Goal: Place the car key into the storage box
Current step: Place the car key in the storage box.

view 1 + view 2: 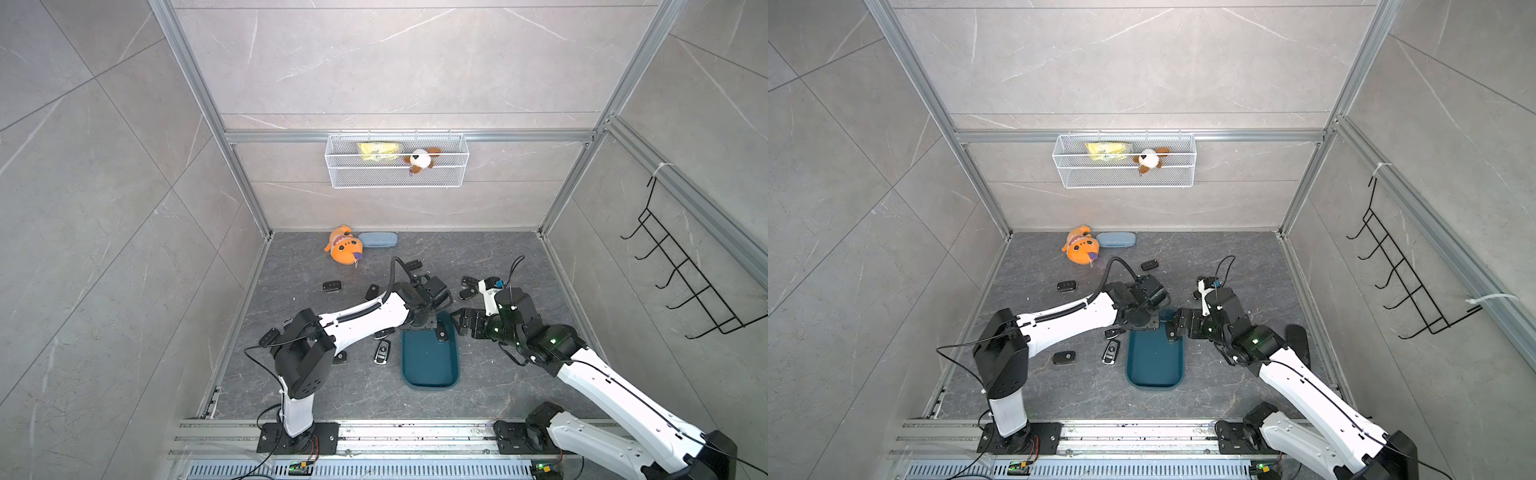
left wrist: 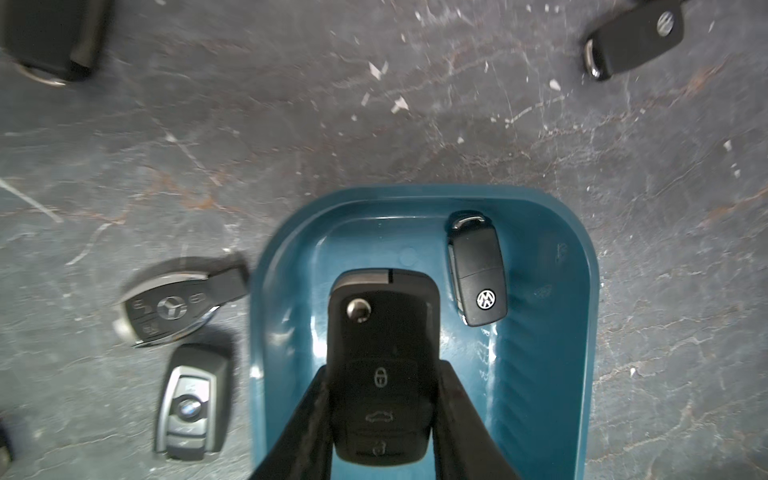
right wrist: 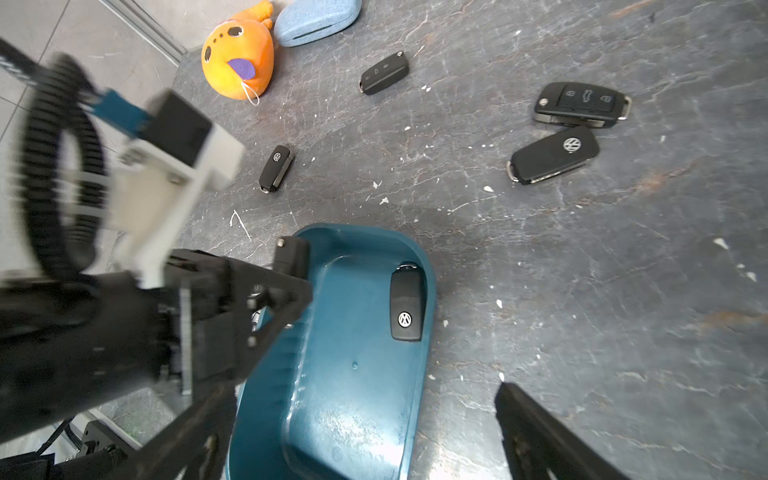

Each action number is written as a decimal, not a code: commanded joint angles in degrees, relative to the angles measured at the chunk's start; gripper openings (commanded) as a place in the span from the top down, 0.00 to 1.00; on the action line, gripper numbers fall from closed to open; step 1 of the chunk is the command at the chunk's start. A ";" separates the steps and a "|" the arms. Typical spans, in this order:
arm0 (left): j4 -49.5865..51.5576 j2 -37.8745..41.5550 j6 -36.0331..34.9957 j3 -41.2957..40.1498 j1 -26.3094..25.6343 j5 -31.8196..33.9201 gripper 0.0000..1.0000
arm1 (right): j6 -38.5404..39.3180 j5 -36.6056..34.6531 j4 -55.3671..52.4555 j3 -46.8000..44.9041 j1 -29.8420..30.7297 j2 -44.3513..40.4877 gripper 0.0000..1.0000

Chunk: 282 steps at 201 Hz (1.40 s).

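I need to lower my left gripper below the box's rim at the far end of the box and let go of the black car key, because there is bare box bottom [image 1: 429, 335] [image 2: 414, 249] next to the other key.
My left gripper [image 2: 383, 368] is shut on a black car key [image 2: 384, 316], button side facing the camera, with one finger on each side of it. It holds the key just above the far end of the dark teal storage box [image 1: 430, 365], whose rim [image 2: 582, 291] also shows in the left wrist view. Another black car key [image 2: 478, 270] lies inside the box by its far right wall. My right gripper [image 3: 357, 415] is open and empty over the box's right side, next to the left gripper [image 1: 430, 320]. The left arm blocks much of the right wrist view.
Several loose keys lie on the dark stone floor: a silver one [image 1: 382, 352] and a chrome one [image 2: 170, 307] left of the box, several black ones [image 3: 552, 156] beyond it. An orange plush [image 1: 344, 246] and a pale blue case [image 1: 377, 239] sit at the back. A white mesh basket [image 1: 397, 166] hangs on the wall.
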<state>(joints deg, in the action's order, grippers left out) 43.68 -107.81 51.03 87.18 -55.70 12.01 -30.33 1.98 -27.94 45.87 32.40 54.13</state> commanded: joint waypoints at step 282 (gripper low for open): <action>-3.51 -14.26 -0.49 8.54 0.17 -7.09 0.57 | 0.37 -0.57 -2.94 -2.09 -1.18 -2.46 0.01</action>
<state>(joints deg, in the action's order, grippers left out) 40.88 -122.96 51.42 94.15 -55.83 5.76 -30.17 1.76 -29.85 44.10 31.46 51.31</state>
